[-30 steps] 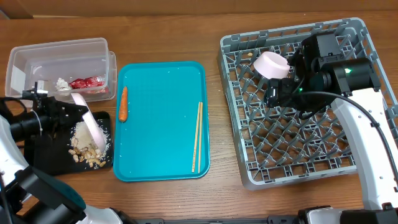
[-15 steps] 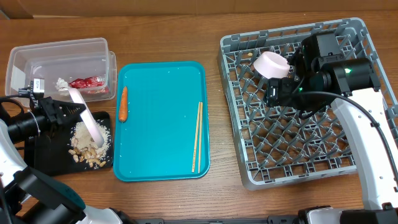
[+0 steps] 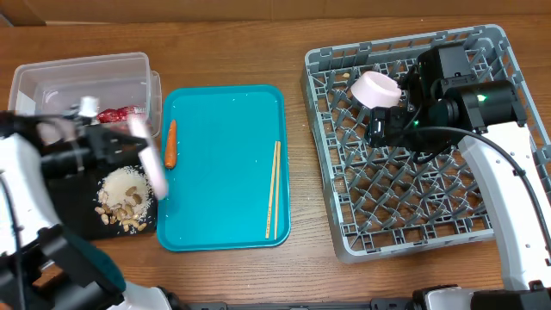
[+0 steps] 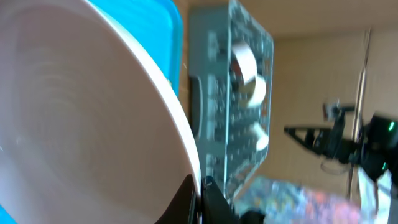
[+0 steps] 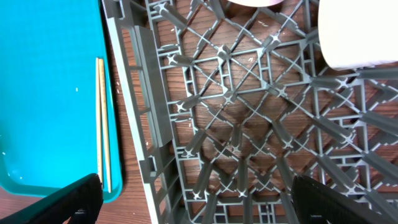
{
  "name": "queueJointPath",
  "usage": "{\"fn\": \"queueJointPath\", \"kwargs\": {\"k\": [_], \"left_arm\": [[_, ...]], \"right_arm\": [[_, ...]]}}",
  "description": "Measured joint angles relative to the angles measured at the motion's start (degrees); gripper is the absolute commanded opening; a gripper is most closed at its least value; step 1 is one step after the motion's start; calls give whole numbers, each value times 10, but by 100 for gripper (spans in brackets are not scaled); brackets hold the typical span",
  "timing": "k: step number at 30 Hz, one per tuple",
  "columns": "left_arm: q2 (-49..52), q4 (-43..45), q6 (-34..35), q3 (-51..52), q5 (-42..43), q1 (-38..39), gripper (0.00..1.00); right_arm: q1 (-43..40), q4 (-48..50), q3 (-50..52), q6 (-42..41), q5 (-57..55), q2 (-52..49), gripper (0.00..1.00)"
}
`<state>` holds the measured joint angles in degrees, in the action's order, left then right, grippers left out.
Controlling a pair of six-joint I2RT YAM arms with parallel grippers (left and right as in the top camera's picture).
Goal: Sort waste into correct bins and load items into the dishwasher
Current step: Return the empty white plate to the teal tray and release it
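Note:
The left gripper carries the plate toward the chopsticks next, tilts it flat and lowers it onto the teal tray [image 3: 228, 112], since the scraps lie on the black tray.
My left gripper [image 3: 129, 146] is shut on the rim of a pale-pink round plate [image 3: 148, 168], held on edge and tilted above the seam between the black tray [image 3: 65, 220] and the teal tray [image 3: 228, 112]. In the left wrist view the plate [image 4: 81, 106] fills the left side, with the gripper [image 4: 200, 200] pinching its rim. Beige food scraps [image 3: 120, 207] lie on the black tray. The clear tub [image 3: 77, 73] holds a red wrapper [image 3: 116, 114]. My right gripper [image 5: 199, 202] hangs open over the grey dish rack [image 3: 482, 220], beside a pale-pink bowl [image 3: 377, 89].
An orange carrot [image 3: 170, 143] and a pair of chopsticks [image 3: 272, 189] lie on the teal tray. The chopsticks [image 5: 102, 124] show left of the rack wall [image 5: 140, 106] in the right wrist view. A white dish [image 5: 357, 31] stands in the rack.
My left arm has swung right and lifted with the plate, from over the black tray's scraps toward the teal tray's left edge. The right arm has not moved.

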<state>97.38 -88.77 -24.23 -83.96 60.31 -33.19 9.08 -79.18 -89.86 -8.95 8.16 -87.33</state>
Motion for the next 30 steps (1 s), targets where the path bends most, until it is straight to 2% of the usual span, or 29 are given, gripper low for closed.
{"fn": "queueJointPath", "kwargs": {"k": [3, 7, 10, 15, 19, 21, 23, 27, 30], "left_arm": [[0, 53, 13, 0, -18, 104, 4], [0, 157, 99, -1, -99, 252, 4], [0, 231, 189, -1, -203, 370, 4], [12, 266, 319, -2, -372, 517, 7], [56, 278, 389, -2, -449, 593, 15], [82, 285, 415, -2, -465, 620, 17], [98, 296, 428, -2, -471, 636, 25], [106, 311, 442, -3, -469, 647, 26], [106, 256, 442, -35, -470, 630, 26]], "right_arm": [[0, 0, 0, 0, 0, 0, 100], [0, 1, 0, 0, 0, 0, 100], [0, 1, 0, 0, 0, 0, 100], [0, 0, 0, 0, 0, 0, 100], [0, 1, 0, 0, 0, 0, 100], [0, 0, 0, 0, 0, 0, 100], [0, 0, 0, 0, 0, 0, 100], [0, 0, 0, 0, 0, 0, 100], [0, 0, 0, 0, 0, 0, 100]]}}
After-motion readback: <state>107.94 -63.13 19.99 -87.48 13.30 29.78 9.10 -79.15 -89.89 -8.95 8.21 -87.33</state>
